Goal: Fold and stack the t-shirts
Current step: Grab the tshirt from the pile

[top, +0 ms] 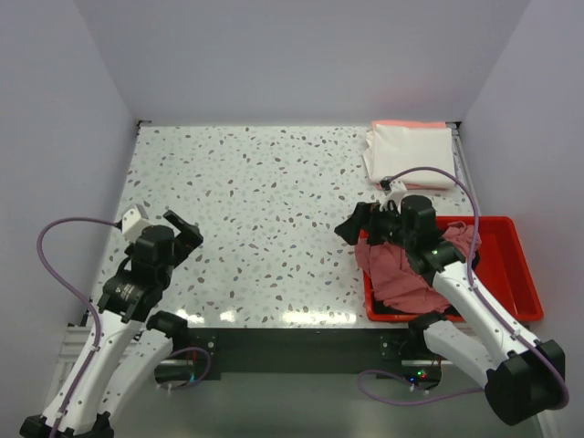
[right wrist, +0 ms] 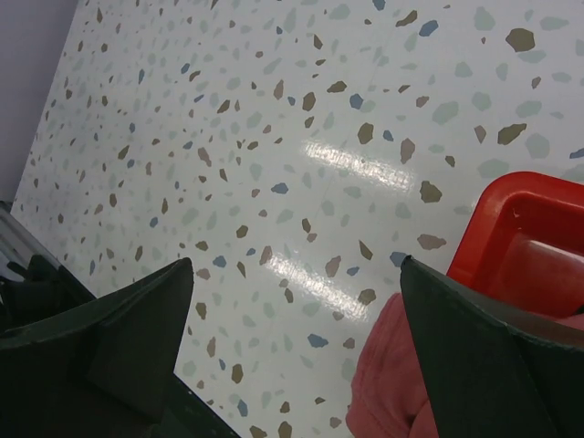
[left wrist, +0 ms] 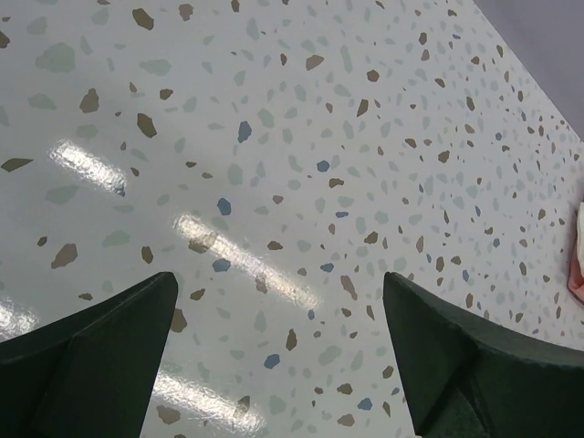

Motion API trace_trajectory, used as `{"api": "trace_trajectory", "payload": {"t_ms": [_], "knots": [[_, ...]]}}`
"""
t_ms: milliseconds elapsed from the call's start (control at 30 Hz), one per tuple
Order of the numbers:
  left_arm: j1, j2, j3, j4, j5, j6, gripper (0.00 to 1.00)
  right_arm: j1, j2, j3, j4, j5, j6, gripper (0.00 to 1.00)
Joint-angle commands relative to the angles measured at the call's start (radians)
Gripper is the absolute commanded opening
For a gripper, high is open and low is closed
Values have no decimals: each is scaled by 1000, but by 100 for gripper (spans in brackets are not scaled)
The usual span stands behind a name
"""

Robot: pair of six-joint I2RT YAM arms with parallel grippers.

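The rose shirt's crumpled far part is below my right gripper and to its right in the top view. My right gripper should move that way and down next.
A dusty rose-red t-shirt lies crumpled in the red tray and spills over its left rim; it also shows in the right wrist view. A dark strip under it at the tray's near edge may be the black shirt; I cannot tell. A folded cream-white t-shirt lies on a peach-pink one at the back right. My right gripper is open and empty, just left of the rose shirt. My left gripper is open and empty above the bare table at the left.
The rigid red tray stands at the right near edge; its corner shows in the right wrist view. The speckled table is walled at the back and sides. A sliver of the folded stack shows in the left wrist view.
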Motion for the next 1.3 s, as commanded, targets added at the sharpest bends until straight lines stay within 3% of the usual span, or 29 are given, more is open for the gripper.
{"api": "trace_trajectory", "payload": {"t_ms": [0,167,400,500,633,867,967,1267], "knots": [[6,17,8,44,-15,-17,100,-2,12,42,41,1,-3,99],[6,52,11,55,-10,9,100,0,5,47,57,-39,6,99],[6,74,-17,92,15,0,100,0,12,86,0,86,9,99],[6,86,-6,116,45,17,100,0,-17,132,-127,273,25,99],[6,103,-5,89,5,11,100,-3,-64,164,-343,690,144,99],[6,120,-15,106,10,18,100,-2,-22,231,-664,890,233,99],[6,135,0,103,12,30,100,-2,-8,226,-718,875,232,98],[6,169,-5,90,12,26,100,-45,50,87,-516,737,128,89]]}}
